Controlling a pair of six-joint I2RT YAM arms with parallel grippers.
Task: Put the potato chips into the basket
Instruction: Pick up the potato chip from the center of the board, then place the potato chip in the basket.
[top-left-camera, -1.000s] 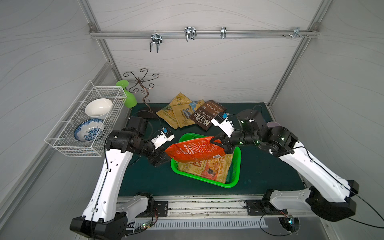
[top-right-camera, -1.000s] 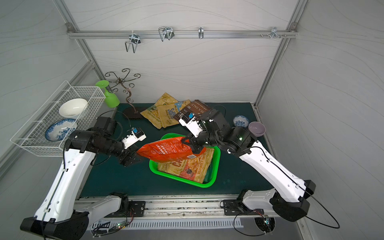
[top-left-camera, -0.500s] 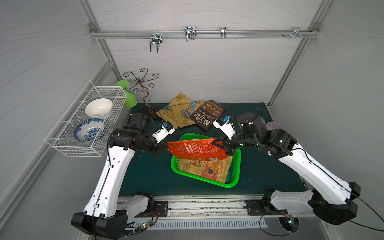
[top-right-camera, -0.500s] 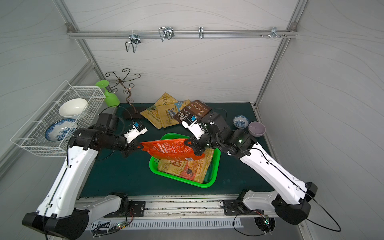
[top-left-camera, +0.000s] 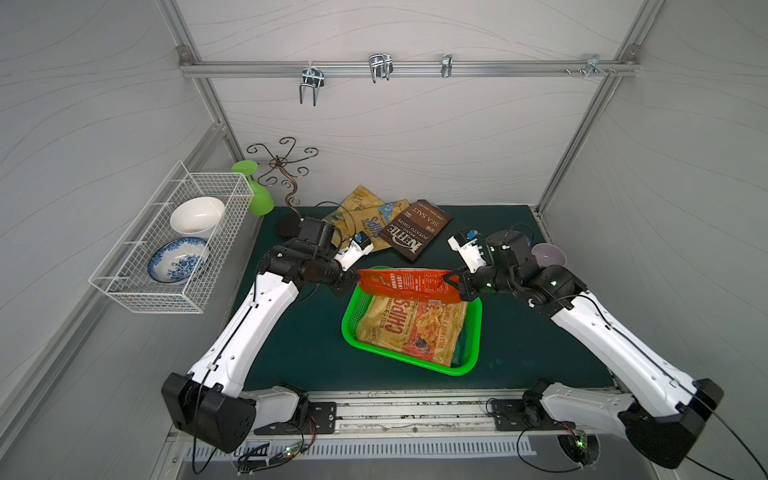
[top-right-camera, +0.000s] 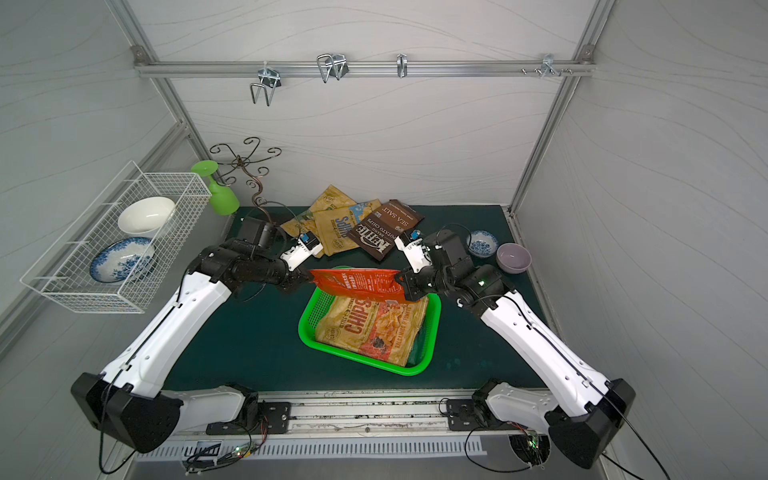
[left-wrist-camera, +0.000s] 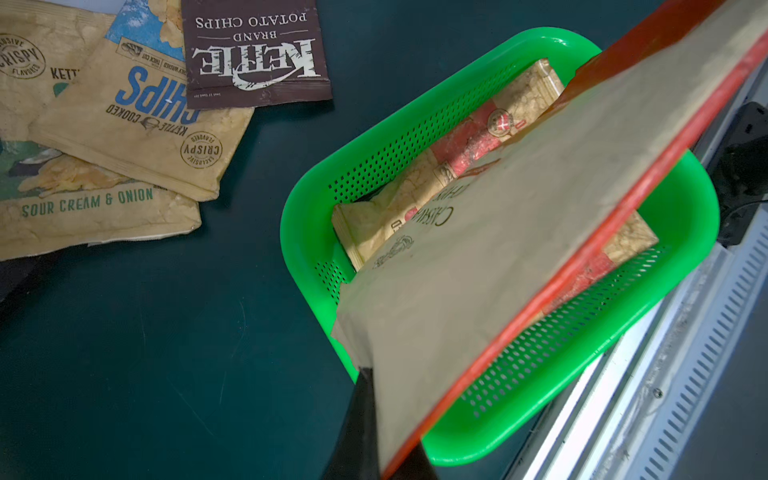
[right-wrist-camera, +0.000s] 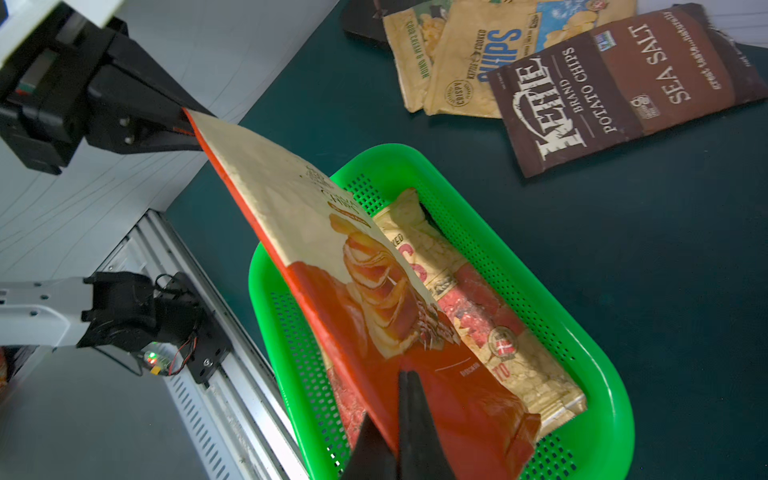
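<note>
The robot's right gripper should move down toward the basket's right end (right-wrist-camera: 532, 360) below it, close to the basket's rim, and let go of the orange bag's edge.
An orange bag of potato chips (top-left-camera: 409, 284) (top-right-camera: 359, 284) hangs stretched above the far end of the green basket (top-left-camera: 455, 371) (top-right-camera: 411, 371). My left gripper (top-left-camera: 355, 280) (left-wrist-camera: 378, 415) is shut on its left end. My right gripper (top-left-camera: 451, 283) (right-wrist-camera: 395, 399) is shut on its right end. A tan "CHIPS" bag (top-left-camera: 409, 330) (right-wrist-camera: 498, 332) lies flat in the basket (left-wrist-camera: 316, 174) (right-wrist-camera: 602, 365). A brown Kettle bag (top-left-camera: 415, 232) (left-wrist-camera: 253, 54) and tan bags (top-left-camera: 361, 216) (left-wrist-camera: 137, 124) lie overlapping on the mat behind the basket.
A white wire rack (top-left-camera: 174, 291) with two bowls hangs on the left wall. A green goblet (top-left-camera: 255, 195) and a metal curl stand (top-left-camera: 286, 174) are at the back left. A purple bowl (top-right-camera: 513, 257) and a small blue bowl (top-right-camera: 482, 243) sit at the right.
My left gripper moved in to the orange bag's left end and shut on it. The bag now spans level between both grippers. The right gripper kept its grip.
</note>
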